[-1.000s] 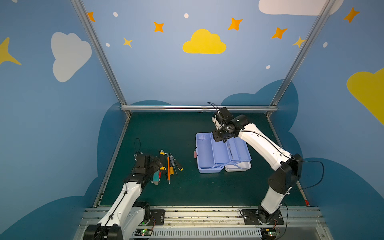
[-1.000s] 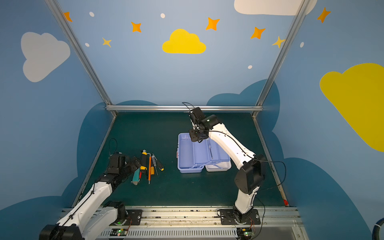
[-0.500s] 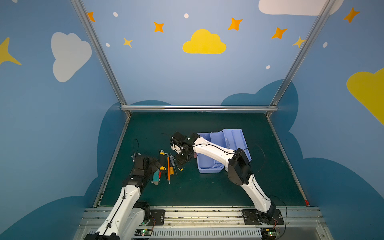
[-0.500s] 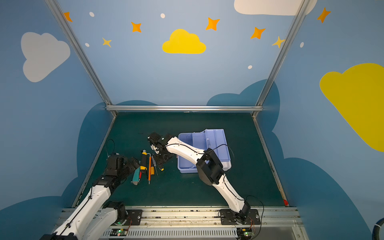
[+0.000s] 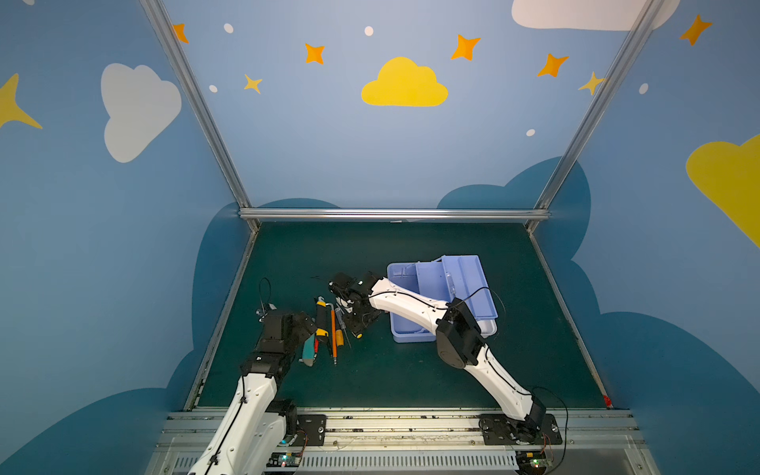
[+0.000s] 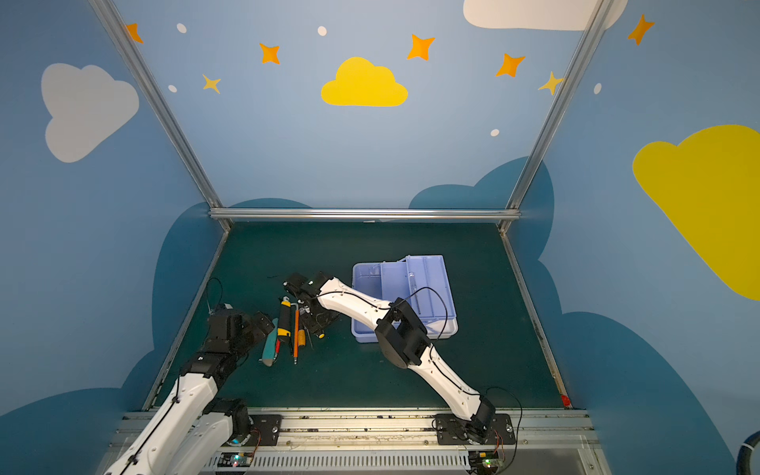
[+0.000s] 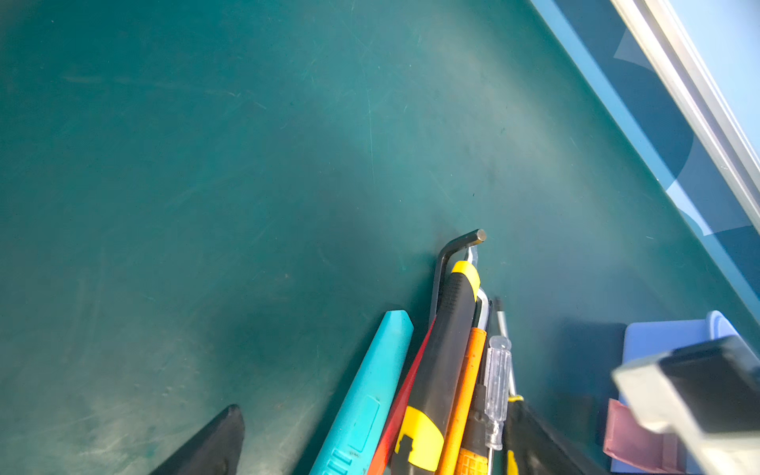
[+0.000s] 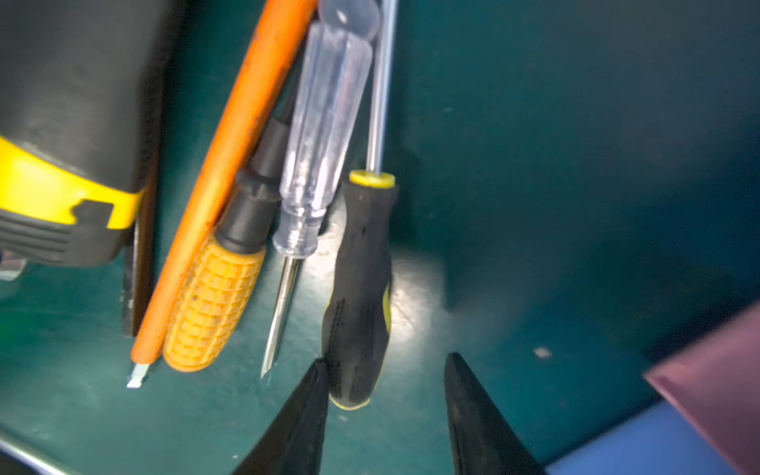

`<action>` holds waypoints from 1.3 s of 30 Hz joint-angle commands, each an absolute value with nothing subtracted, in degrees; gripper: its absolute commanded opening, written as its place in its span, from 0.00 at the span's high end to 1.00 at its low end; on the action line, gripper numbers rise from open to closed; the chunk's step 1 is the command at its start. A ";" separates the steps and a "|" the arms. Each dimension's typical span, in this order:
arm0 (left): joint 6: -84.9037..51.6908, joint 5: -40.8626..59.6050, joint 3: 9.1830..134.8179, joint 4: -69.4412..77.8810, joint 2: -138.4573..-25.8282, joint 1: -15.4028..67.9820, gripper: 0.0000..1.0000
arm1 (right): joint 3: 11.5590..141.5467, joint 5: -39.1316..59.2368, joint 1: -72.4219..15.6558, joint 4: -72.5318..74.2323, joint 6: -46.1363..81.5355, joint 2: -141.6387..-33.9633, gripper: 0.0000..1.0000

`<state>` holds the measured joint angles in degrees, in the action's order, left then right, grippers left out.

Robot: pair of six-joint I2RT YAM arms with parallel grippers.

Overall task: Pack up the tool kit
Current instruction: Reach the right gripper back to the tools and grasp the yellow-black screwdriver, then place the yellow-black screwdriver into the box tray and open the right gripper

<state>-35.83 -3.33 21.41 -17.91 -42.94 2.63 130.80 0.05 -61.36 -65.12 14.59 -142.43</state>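
My right gripper has one finger against the butt end of the black-and-yellow screwdriver's handle point(image 8: 356, 344), off-centre, so it will move next toward the clear screwdriver point(image 8: 325, 123) and farther onto that handle.
The case point(image 5: 464, 283) lies open right of centre, its lavender inside showing in both top views point(image 6: 427, 283); its pink latch point(image 8: 719, 370) faces the tools. Left of it lie the tools side by side: teal knife point(image 7: 370, 390), black-and-yellow tool point(image 7: 448, 349), orange wrench point(image 7: 464, 390), orange-handled screwdriver point(image 8: 214, 308), clear screwdriver point(image 8: 325, 123) and black-and-yellow screwdriver point(image 8: 362, 288). My right gripper point(image 8: 384, 360) reaches across, open, straddling the butt of the black-and-yellow screwdriver; one finger touches it. My left gripper point(image 7: 380, 415) stands wide open at the teal knife's end point(image 5: 308, 349).
A dark hex key point(image 7: 448, 251) lies under the black-and-yellow tool's tip. The right arm's elbow point(image 5: 456, 337) hangs over the case's front edge. Metal frame rails point(image 5: 390, 214) border the green mat at the back and sides.
My right arm swung from the case's far edge across to the tools on the left. The case's lid has not moved. The left arm barely moved.
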 commanded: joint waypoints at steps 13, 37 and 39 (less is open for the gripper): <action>-35.45 -3.78 20.39 -17.69 -43.15 2.38 0.00 | 134.90 0.53 -61.91 -67.45 14.98 -147.43 0.55; -35.16 -0.79 20.38 -13.04 -46.62 2.35 0.00 | 127.24 -2.99 -53.07 -70.01 17.19 -126.85 1.00; -35.40 -0.16 20.65 -12.82 -47.59 2.29 0.00 | 123.28 -3.77 -50.56 -69.27 17.36 -122.46 1.00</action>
<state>-35.79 -1.56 20.78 -14.31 -46.74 2.61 126.41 -1.48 -53.30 -68.34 16.64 -128.46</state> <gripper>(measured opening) 0.996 0.243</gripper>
